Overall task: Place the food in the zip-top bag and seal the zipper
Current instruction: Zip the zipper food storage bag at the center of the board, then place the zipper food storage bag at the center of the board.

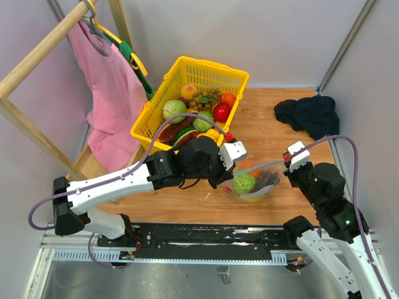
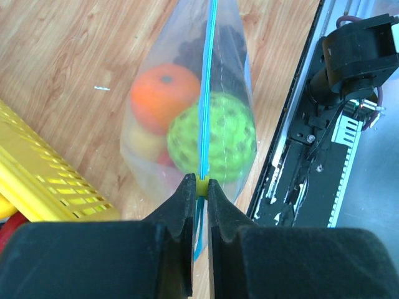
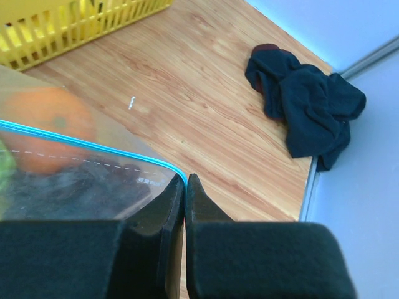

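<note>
My left gripper swings outward next, lowers the hanging bag there and releases the slider (image 2: 202, 184). It does so because the bare tabletop (image 2: 65, 106) beside the basket lies outward and below.
The zip-top bag (image 1: 265, 187) hangs stretched between my two grippers just above the table. Inside it I see food: a green bumpy fruit (image 2: 212, 137), an orange (image 2: 164, 87) and dark grapes (image 2: 227, 53). The blue zipper (image 2: 205, 93) runs straight along the bag's top edge. My left gripper (image 2: 199, 187) is shut on a small yellow slider (image 2: 202, 184) on the zipper at the bag's left end. At the other end, my right gripper (image 3: 186, 180) is shut on the bag's corner (image 3: 165, 171), where the zipper (image 3: 81, 144) curves down. More food (image 1: 202, 106) lies in the yellow basket.
The yellow mesh basket (image 1: 206, 64) stands behind the bag at centre-left. A dark crumpled cloth (image 1: 308, 115) lies at the back right of the wooden table (image 1: 262, 124). A pink garment (image 1: 112, 93) hangs from a wooden rack (image 1: 37, 56) on the left.
</note>
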Available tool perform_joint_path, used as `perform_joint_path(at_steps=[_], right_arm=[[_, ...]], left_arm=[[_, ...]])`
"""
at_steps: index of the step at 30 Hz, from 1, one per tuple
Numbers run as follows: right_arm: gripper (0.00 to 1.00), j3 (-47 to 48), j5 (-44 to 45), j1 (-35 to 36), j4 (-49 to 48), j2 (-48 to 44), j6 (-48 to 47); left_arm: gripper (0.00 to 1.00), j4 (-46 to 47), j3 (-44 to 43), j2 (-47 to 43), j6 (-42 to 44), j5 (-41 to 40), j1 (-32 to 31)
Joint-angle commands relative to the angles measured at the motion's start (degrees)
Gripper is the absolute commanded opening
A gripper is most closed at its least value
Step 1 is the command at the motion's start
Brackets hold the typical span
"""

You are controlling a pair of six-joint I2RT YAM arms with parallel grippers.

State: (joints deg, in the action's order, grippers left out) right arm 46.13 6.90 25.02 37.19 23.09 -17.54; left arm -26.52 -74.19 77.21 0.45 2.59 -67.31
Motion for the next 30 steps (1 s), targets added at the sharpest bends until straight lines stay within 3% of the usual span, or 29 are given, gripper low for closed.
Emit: perform_joint_path(at_steps=[1, 10, 18, 23, 30], right_arm=[[0.0, 2.4, 11.4, -0.5, -1.2, -0.3, 0.5], [0.0, 0.9, 22.1, -0.5, -4.4, 0.3, 1.1], [0.0, 0.4, 24.6, -0.5, -5.2, 2.0, 2.3], [0.01, 0.9, 27.2, -0.5, -5.0, 3.4, 2.9], [0.01, 1.0, 33.7, -1.5, -9.7, 10.7, 2.0]], left_arm=[[0.01, -5.3, 0.7, -3.3, -1.2, -1.4, 0.0], [0.0, -7.6, 2.6, -5.2, -2.3, -4.4, -0.1], [0.0, -5.2, 2.6, -4.7, -1.7, -4.6, -0.1], [0.01, -2.1, -3.4, 1.7, -0.5, -4.4, 0.1], [0.01, -4.2, -19.4, 18.5, -2.0, -12.8, 4.0]])
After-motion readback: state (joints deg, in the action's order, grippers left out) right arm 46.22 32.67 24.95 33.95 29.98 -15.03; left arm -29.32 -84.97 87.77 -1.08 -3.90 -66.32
